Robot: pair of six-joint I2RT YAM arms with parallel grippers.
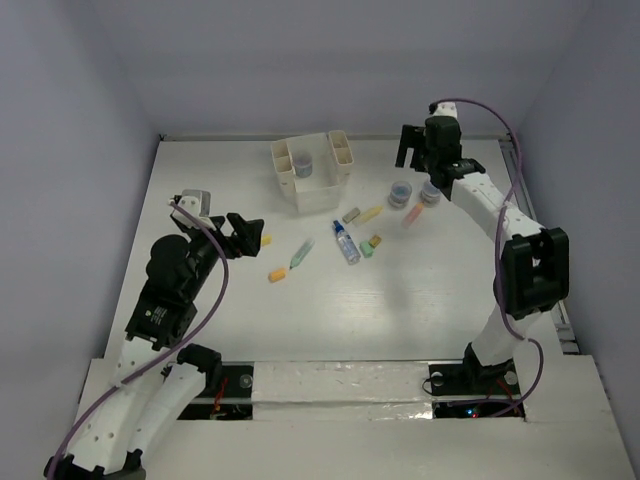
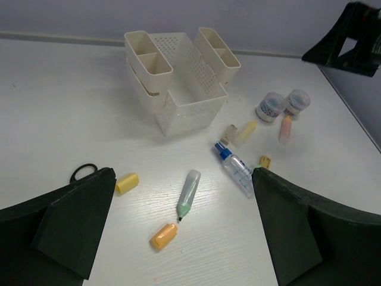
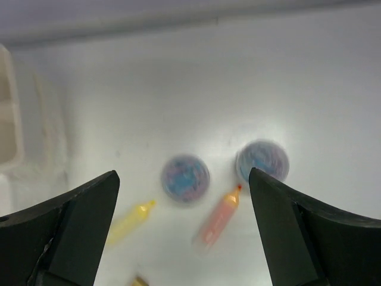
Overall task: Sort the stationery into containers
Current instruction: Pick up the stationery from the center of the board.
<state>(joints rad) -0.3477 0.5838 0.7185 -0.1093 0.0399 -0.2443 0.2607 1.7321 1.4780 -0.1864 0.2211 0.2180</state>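
Observation:
My open right gripper needs to move down next and bring its fingers around the round jar nearer the yellow marker, because that jar is midway between them in the wrist view.
The cream organizer stands at the back centre, with a purple jar in one compartment. On the table lie a light green marker, an orange cap, a yellow cap, a blue-capped clear bottle, a yellow marker, a pink marker and two round jars. My left gripper is open and empty, above the green marker and the caps. My right gripper is open and empty, high above the two jars.
Small green and orange blocks lie right of the bottle, and a grey cap lies beside the yellow marker. Walls close the table at the back and both sides. The right wrist view is blurred.

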